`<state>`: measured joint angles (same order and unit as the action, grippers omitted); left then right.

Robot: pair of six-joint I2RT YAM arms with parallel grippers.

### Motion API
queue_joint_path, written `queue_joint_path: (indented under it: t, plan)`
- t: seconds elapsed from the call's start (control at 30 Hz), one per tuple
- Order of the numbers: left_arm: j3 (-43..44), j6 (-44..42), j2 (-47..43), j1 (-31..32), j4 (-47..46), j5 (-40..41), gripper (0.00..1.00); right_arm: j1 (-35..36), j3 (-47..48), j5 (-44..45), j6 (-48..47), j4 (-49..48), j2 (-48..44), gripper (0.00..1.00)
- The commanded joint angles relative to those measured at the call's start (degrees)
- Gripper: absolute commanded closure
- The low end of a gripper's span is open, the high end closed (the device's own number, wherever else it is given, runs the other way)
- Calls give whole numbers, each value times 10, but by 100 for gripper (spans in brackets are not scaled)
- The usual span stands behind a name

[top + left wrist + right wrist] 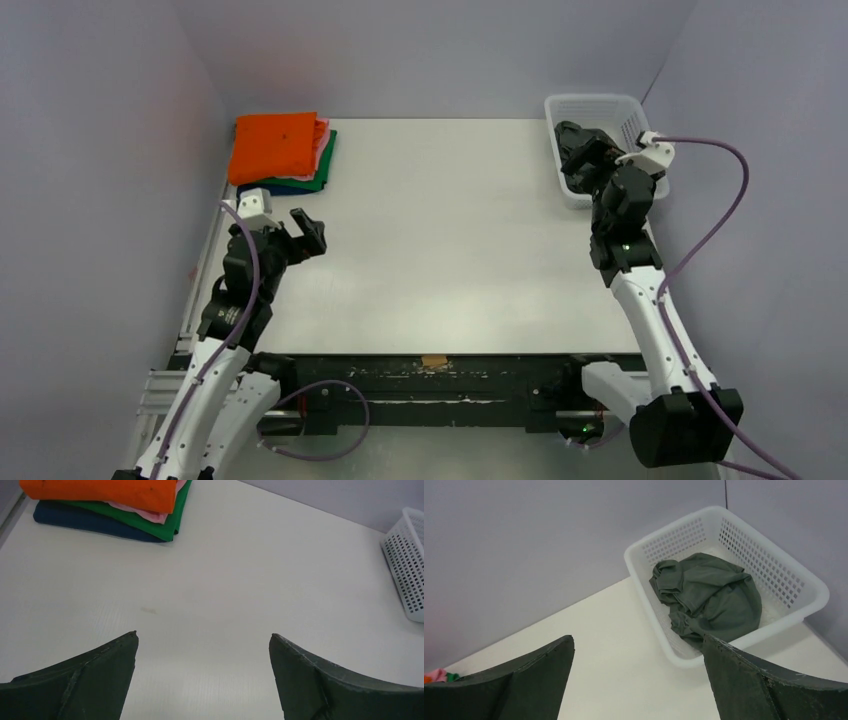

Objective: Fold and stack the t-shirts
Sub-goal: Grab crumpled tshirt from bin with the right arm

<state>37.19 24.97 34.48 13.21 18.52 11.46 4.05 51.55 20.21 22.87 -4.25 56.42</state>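
Observation:
My right gripper should move outward past the near rim of the basket, then down onto the dark charcoal-grey t-shirt's crumpled middle (pixel 586 150) (pixel 707 597), because the t-shirt lies lower than the basket's rim.
A crumpled dark charcoal-grey t-shirt (pixel 709 597) lies in the white mesh basket (pixel 674 527) at the table's far right corner. My right gripper (pixel 638 639) is open and empty, hovering just short of the basket's near left rim; in the top view it (pixel 572 150) overlaps the basket (pixel 595 99). A folded stack sits at the far left: orange t-shirt (pixel 275 145) on top, then pink (pixel 150 514), green (pixel 145 520) and dark blue (pixel 85 522). My left gripper (pixel 305 232) is open and empty above bare table, nearer than the stack; its jaws (pixel 203 637) stand wide apart.
The white table (pixel 450 230) stretches between the stack and the basket. Grey walls close in the back and both sides. The basket's side (pixel 406 565) shows at the right edge of the left wrist view. The table's near edge carries a black rail (pixel 430 380).

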Motion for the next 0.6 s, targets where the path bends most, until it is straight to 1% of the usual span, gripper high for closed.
queue_joint_path:
  t: [0.0,0.07,0.1,0.2,0.27,0.33,0.4,0.47,0.57]
  plan:
    - [27,7,11,1,-7,11,0,-2,49,15,-36,-6,47,1]
    - [29,6,17,1,-5,12,0,-2,73,33,-44,0,85,1]
    - [30,6,21,0,-4,15,0,-6,90,28,-51,8,108,1]
    - [33,8,32,1,1,21,0,-36,171,-37,-47,72,192,1]
    - [31,12,42,0,-4,22,0,-64,224,-69,-34,96,260,1]
    - [29,13,53,1,-12,21,0,-83,293,-77,-8,134,341,1]
    - [32,11,65,1,-10,23,0,-99,384,-79,5,199,429,1]
    - [36,11,73,1,-5,32,0,-109,473,-83,2,255,511,5]
    - [29,13,81,1,-16,31,0,-126,571,-79,22,326,615,10]
